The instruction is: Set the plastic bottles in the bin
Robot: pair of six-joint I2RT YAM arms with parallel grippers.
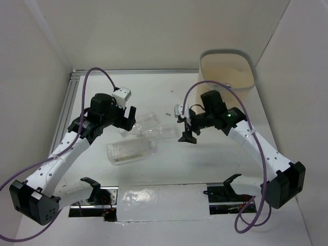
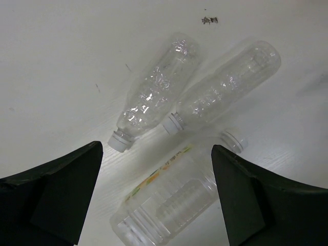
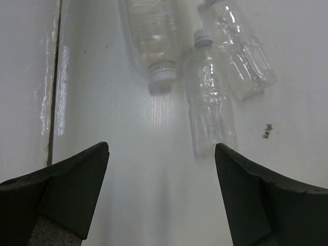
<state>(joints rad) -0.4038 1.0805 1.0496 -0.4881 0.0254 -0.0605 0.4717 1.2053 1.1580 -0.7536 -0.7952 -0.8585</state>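
Observation:
My right gripper moves below and left in the top view next, then down around the wide bottle's capped neck [image 1: 152,146] [image 3: 163,72], which faces it.
Three clear plastic bottles lie together mid-table. A wide squarish one [image 1: 128,150] with a faint coloured label lies nearest the front; it fills the lower middle of the left wrist view [image 2: 171,200]. Two slim crinkly white-capped ones [image 1: 146,123] [image 1: 163,130] lie side by side behind it, shown in the left wrist view [image 2: 156,87] [image 2: 225,84] and the right wrist view [image 3: 243,51] [image 3: 207,102]. The beige bin [image 1: 228,69] stands at the back right. My left gripper [image 1: 128,120] [image 2: 156,154] is open above the wide bottle. My right gripper [image 1: 188,134] [image 3: 161,148] is open and empty, right of the bottles.
White walls close in the table on both sides and at the back. A metal rail [image 1: 133,72] runs along the far edge. Shiny tape [image 1: 164,197] covers the front edge between the arm bases. A small dark speck [image 1: 168,114] lies behind the bottles.

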